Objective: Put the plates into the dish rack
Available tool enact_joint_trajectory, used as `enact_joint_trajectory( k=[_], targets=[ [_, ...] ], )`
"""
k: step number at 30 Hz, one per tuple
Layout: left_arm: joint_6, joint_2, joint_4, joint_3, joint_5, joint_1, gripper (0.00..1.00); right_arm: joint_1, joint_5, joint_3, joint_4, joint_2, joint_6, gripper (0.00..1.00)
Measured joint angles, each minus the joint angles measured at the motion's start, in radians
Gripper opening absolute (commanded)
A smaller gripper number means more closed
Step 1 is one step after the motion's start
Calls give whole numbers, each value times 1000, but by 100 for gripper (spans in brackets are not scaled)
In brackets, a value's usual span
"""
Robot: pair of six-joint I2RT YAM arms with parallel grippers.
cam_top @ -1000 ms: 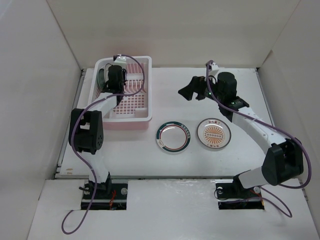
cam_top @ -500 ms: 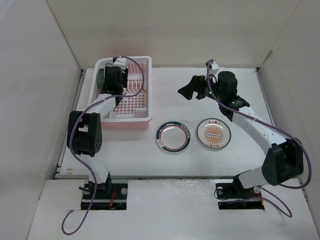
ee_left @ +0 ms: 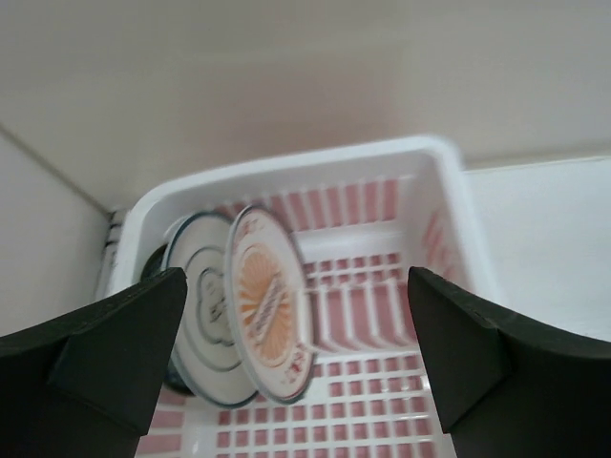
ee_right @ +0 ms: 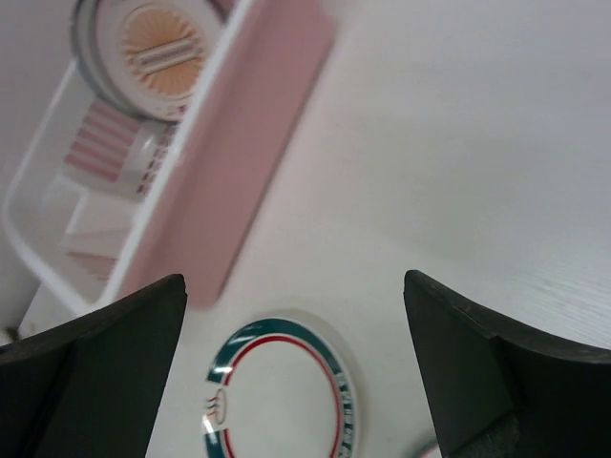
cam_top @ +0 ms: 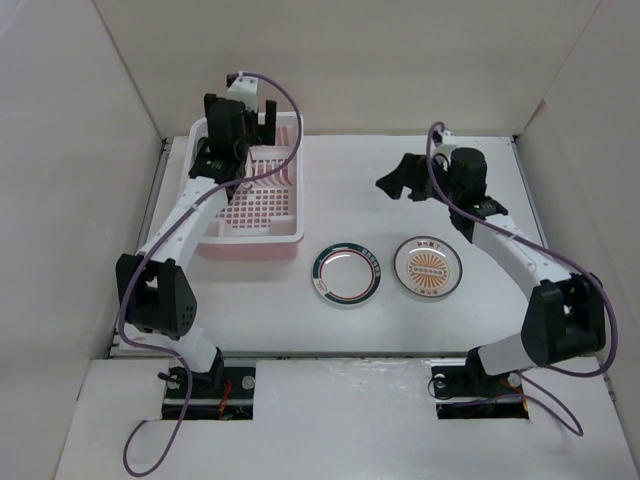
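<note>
The unracked orange sunburst plate lies below, so my left gripper will next move right in the top view and down to it, onto its far rim (cam_top: pixel 409 243).
The pink dish rack (cam_top: pixel 270 215) stands at the back left. In the left wrist view three plates stand upright in it (ee_left: pixel 315 164): an orange sunburst plate (ee_left: pixel 267 301), a dark-ringed plate (ee_left: pixel 202 320) and a dark plate (ee_left: pixel 151 267) behind them. My left gripper (cam_top: pixel 242 118) hovers open above the rack's far end, holding nothing (ee_left: pixel 298 367). On the table lie a green-rimmed plate (cam_top: pixel 348 273) and a second orange sunburst plate (cam_top: pixel 428 267). My right gripper (cam_top: pixel 398 180) is open above the table, looking down at the green-rimmed plate (ee_right: pixel 286 405).
White walls close in the table on the left, back and right. The rack's pink side wall (ee_right: pixel 239 153) lies left of the green-rimmed plate. The right half of the rack floor (ee_left: pixel 382 382) holds nothing.
My left gripper has opened, let go of the orange sunburst plate standing in the rack, and risen up and back. The right gripper shifted slightly right.
</note>
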Motion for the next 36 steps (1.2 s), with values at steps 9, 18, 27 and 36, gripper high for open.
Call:
enact_joint_trajectory(
  k=[9, 18, 27, 36],
  targets=[
    [-120, -59, -202, 251, 229, -84, 100, -177, 198, -364, -38, -240, 60, 100],
    [-152, -6, -264, 311, 584, -175, 100, -191, 447, -399, -169, -878, 107, 100],
    [-161, 361, -270, 448, 826, -243, 100, -191, 440, -152, -275, -1025, 68, 100],
    [-131, 745, -349, 685, 917, -389, 100, -168, 333, -144, -407, -1031, 19, 100]
  ],
)
